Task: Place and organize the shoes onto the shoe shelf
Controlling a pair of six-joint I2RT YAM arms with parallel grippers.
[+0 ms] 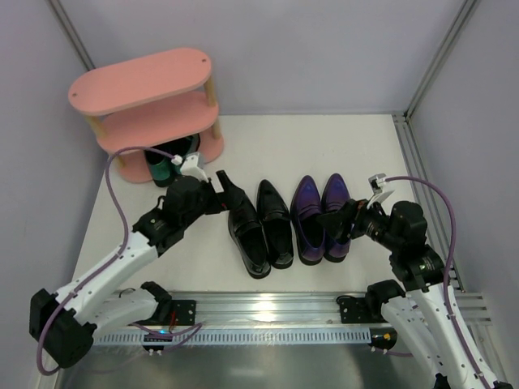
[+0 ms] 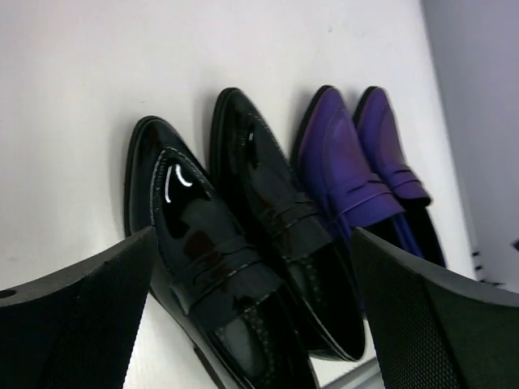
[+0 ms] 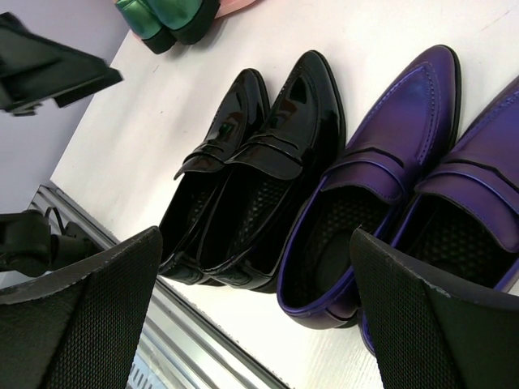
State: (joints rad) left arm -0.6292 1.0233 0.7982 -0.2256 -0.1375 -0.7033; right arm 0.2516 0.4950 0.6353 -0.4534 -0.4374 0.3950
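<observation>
My left gripper moves back toward the heels of the black shoes next, turns in line with them and lowers astride their inner sides, since these lie side by side.
The pink shoe shelf (image 1: 146, 89) stands at the far left. The teal-green shoes (image 1: 166, 166) sit on its bottom tier, and their heels show in the right wrist view (image 3: 166, 16). The black pair (image 1: 261, 225) and the purple pair (image 1: 320, 215) lie side by side on the table, toes pointing away. My left gripper (image 1: 228, 193) is open and empty above the left black shoe (image 2: 203, 243). My right gripper (image 1: 336, 225) is open and empty over the heel of the left purple shoe (image 3: 381, 162).
A metal rail (image 1: 268, 312) runs along the table's near edge. Grey walls close in the left, back and right sides, with a metal frame post (image 1: 405, 154) along the right edge. The shelf's top tier and middle tier (image 1: 162, 126) hold nothing.
</observation>
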